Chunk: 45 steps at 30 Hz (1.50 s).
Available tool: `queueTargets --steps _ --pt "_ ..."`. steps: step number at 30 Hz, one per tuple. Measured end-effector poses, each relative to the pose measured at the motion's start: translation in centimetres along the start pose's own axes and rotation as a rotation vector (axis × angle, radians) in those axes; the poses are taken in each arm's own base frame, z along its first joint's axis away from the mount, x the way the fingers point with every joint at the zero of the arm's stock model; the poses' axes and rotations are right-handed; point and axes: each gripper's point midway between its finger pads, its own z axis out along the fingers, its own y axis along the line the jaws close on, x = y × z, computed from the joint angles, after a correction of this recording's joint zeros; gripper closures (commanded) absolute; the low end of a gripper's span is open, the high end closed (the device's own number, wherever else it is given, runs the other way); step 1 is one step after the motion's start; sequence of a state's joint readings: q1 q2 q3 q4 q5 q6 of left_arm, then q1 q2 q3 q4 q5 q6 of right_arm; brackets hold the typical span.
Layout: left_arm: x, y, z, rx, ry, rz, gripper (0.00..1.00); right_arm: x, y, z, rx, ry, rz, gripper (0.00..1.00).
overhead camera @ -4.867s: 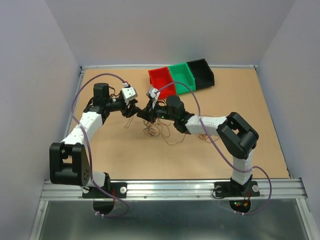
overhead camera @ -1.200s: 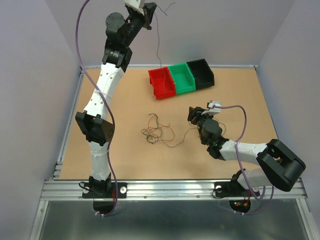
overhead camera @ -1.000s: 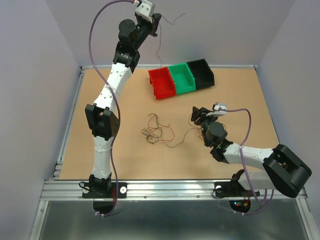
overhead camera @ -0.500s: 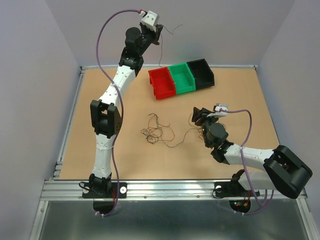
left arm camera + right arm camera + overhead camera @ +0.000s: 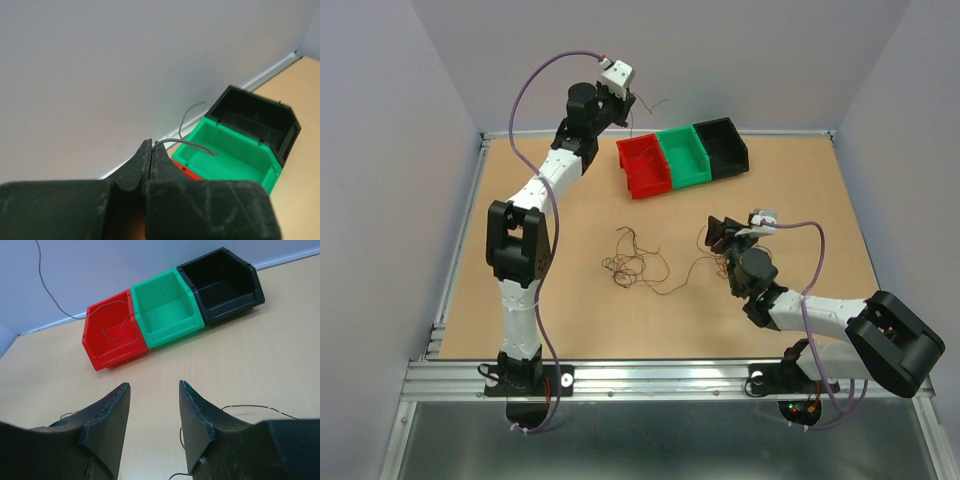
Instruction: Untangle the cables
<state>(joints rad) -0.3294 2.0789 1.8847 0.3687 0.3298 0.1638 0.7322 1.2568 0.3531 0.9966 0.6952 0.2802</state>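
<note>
My left gripper moves down and back next, tilting over the red bin [image 5: 643,166] to let go of the grey cable.
A small clump of thin curly cables [image 5: 632,262] lies on the table in the middle. My left gripper [image 5: 623,98] is raised above the back edge, behind the red bin [image 5: 643,166]. In the left wrist view the left gripper [image 5: 151,146] is shut on one thin grey cable [image 5: 192,145]. That cable [image 5: 46,286] hangs down, and its lower end curls inside the red bin [image 5: 112,335]. My right gripper [image 5: 718,236] sits low, right of the clump. Seen from its wrist, the right gripper [image 5: 154,390] is open and holds nothing, with a loose strand [image 5: 252,407] beside its right finger.
A green bin [image 5: 682,154] and a black bin [image 5: 722,146] stand in a row to the right of the red one, near the back wall. The green bin [image 5: 167,307] and black bin [image 5: 222,282] look empty. Walls close the table in at the back and sides.
My left arm has come down from high overhead toward the red bin, still holding the single cable. The right arm has moved over to the right.
</note>
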Motion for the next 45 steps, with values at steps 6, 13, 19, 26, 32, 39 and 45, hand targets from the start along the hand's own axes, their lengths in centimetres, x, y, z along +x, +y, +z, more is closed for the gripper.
queueTargets --steps 6,13,19,26,32,39,45 --pt "5.2 -0.1 -1.3 0.032 0.140 0.041 1.00 -0.4 0.2 -0.1 -0.012 -0.009 0.013 0.52" --pt "8.8 -0.6 -2.7 0.067 0.293 0.104 1.00 -0.5 0.5 -0.2 -0.027 -0.010 0.022 0.52" --pt "10.9 -1.2 -3.1 0.042 0.437 0.156 1.00 -0.3 0.7 -0.2 -0.036 -0.002 0.023 0.52" --pt "12.8 -3.2 -1.1 -0.014 0.536 0.148 1.00 0.1 0.8 -0.1 -0.044 0.010 0.020 0.52" --pt "16.7 -3.5 -2.0 -0.073 0.657 0.109 1.00 0.1 0.8 -0.1 -0.045 0.010 0.022 0.52" --pt "20.9 -3.2 -0.8 -0.129 0.724 0.051 1.00 0.2 0.9 -0.1 -0.047 0.011 0.030 0.52" --pt "23.6 -3.2 -1.9 -0.156 0.797 0.004 1.00 0.4 0.9 -0.1 -0.046 0.016 0.028 0.52"
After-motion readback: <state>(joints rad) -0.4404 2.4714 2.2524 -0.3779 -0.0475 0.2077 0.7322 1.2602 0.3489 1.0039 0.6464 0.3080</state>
